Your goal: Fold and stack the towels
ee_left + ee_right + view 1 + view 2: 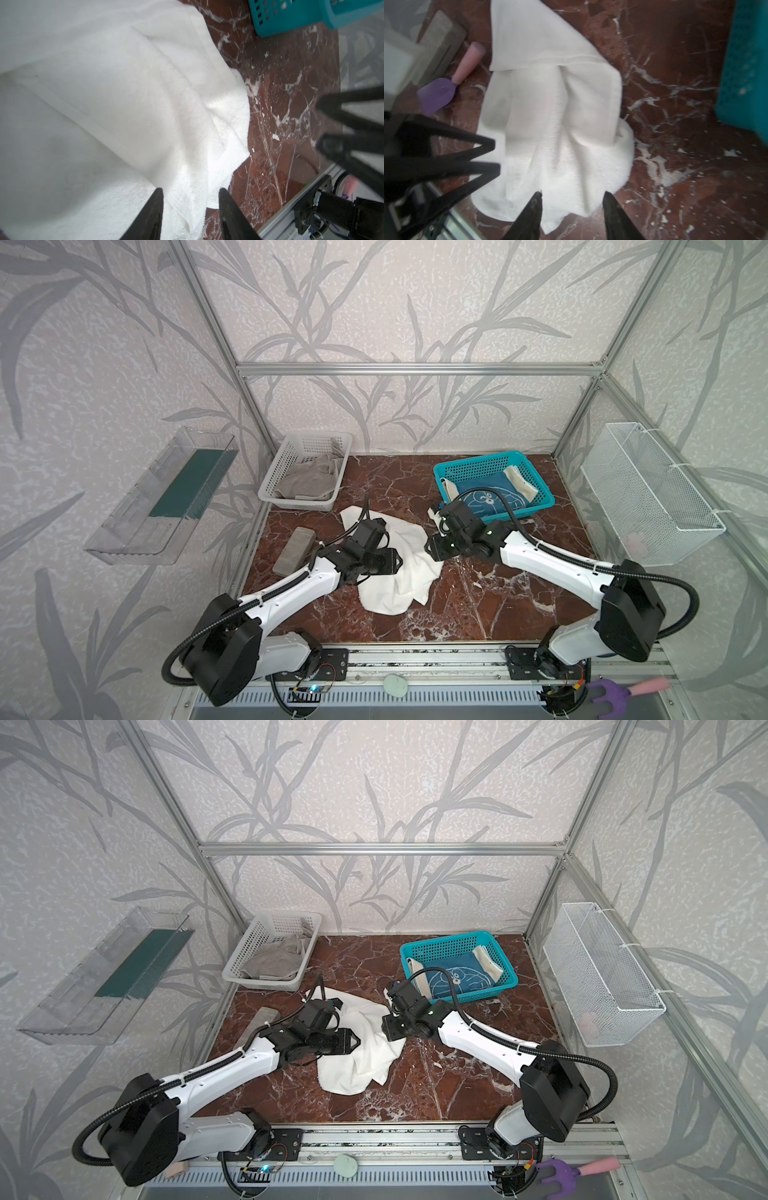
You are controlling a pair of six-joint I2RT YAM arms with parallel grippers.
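The right gripper lowers onto the hemmed fold's near end (pixel 606 136) below its open fingers next, because that fold rests on top of the towel's other folds.
The white towel (pixel 401 572) (pixel 365 1052) lies crumpled in the middle of the marble table. My left gripper (pixel 397 562) (pixel 191 190) is open at the towel's left side, with the cloth below its spread jaws. My right gripper (pixel 430 548) (pixel 573 193) is open at the towel's right edge, a corner of the white towel (pixel 554 124) lying below its fingers. The grey towel (pixel 305 481) sits bunched in the white basket (pixel 270 489). The blue-and-cream towel (pixel 490 497) lies in the teal basket (pixel 540 499).
A grey slab (pixel 295 549) lies left of the left arm. A purple scoop with a pink handle (pixel 452 83) rests beside it. A wire basket (pixel 652 497) hangs on the right wall and a clear shelf (pixel 158 502) on the left wall.
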